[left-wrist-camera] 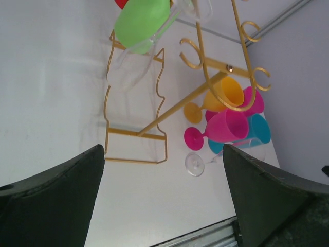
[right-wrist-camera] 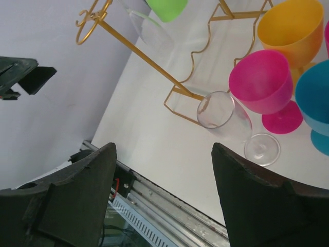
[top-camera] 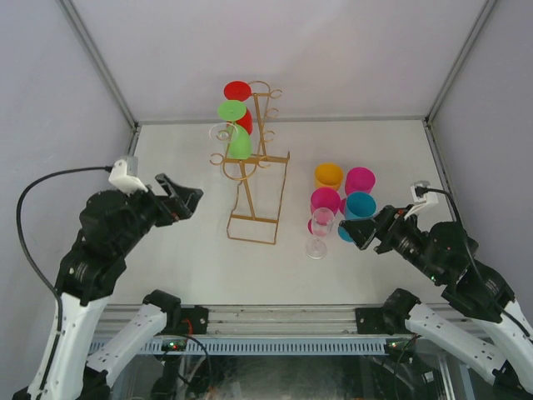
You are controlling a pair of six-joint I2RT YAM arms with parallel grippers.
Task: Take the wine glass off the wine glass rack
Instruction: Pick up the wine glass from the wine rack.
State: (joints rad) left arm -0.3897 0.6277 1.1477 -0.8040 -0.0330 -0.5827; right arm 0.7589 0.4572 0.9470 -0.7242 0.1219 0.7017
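Observation:
Next I will bring my left gripper outward onto the hanging clear glass's base [top-camera: 221, 132] [left-wrist-camera: 198, 9], since it lies outward of the gripper and to its right in the top view.
The gold wire wine glass rack [top-camera: 252, 220] stands at the table's middle back, with red [top-camera: 237, 90] and green glasses [top-camera: 231, 110] and a clear one [top-camera: 223, 132] hanging on its hooks. A clear wine glass [top-camera: 320, 232] stands upright on the table right of the rack, off the hooks. My right gripper [top-camera: 358, 233] is open just right of it. In the right wrist view the clear wine glass [right-wrist-camera: 226, 116] lies beyond the open gripper [right-wrist-camera: 163, 154], apart from both fingers. My left gripper [top-camera: 179, 198] hangs open left of the rack [left-wrist-camera: 180, 105], holding nothing.
Behind the clear glass stand a yellow glass [top-camera: 328, 175], two magenta ones [top-camera: 360, 179] and a teal one [top-camera: 360, 205], close together. White walls enclose the table on three sides. The metal rail of the near edge [right-wrist-camera: 169, 200] runs under the right gripper.

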